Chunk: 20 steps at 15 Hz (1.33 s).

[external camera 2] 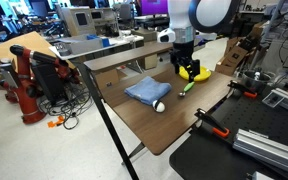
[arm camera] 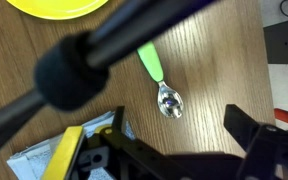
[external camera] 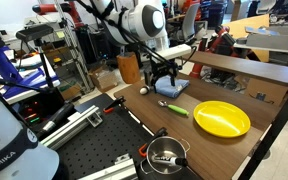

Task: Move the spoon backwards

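The open gripper moves down past the spoon's bowl toward the yellow plate onto the lime-green handle (arm camera: 151, 62) next, since it lies flat on the tabletop beyond the bowl.
The spoon (arm camera: 164, 90) lies flat on the wooden table, with a lime-green handle and a shiny greyish bowl. It shows in both exterior views (external camera: 175, 108) (external camera 2: 185, 88), between the yellow plate and the blue cloth. My gripper (arm camera: 179, 140) is open and empty; in the wrist view its two dark fingers stand on either side just below the spoon's bowl. In both exterior views the gripper (external camera: 162, 80) (external camera 2: 187, 71) hangs a little above the table near the spoon. A dark out-of-focus cable crosses the wrist view and hides part of the handle.
A round yellow plate (external camera: 222, 119) (external camera 2: 200, 74) (arm camera: 59, 5) lies beside the spoon. A folded blue cloth (external camera: 172, 87) (external camera 2: 147, 91) and a small white ball (external camera: 142, 91) (external camera 2: 159, 105) lie on the table. A metal pot (external camera: 166, 153) stands on the black board nearby.
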Tool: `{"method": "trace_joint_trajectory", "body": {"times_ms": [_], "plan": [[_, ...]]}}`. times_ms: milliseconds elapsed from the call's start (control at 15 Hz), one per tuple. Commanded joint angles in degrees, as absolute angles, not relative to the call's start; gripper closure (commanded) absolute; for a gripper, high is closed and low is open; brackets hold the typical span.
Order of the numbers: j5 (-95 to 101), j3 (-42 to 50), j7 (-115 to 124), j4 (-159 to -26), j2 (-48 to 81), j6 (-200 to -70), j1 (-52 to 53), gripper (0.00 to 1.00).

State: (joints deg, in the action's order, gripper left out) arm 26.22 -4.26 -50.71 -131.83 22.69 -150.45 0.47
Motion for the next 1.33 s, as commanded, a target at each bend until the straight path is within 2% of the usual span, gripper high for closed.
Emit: {"method": "trace_joint_trajectory", "body": {"times_ms": [0, 1133, 1200, 1267], "plan": [[29.42, -2.53, -50.95, -129.24, 26.26, -150.83, 1.45, 0.0], [35.66, 1.57, -58.21, -124.36, 35.77, -154.71, -1.31, 0.0], [35.92, 1.48, -58.99, -123.7, 36.76, -155.38, -1.62, 0.25], [36.35, 1.61, -59.02, -123.41, 37.21, -155.65, -1.62, 0.26]]}}
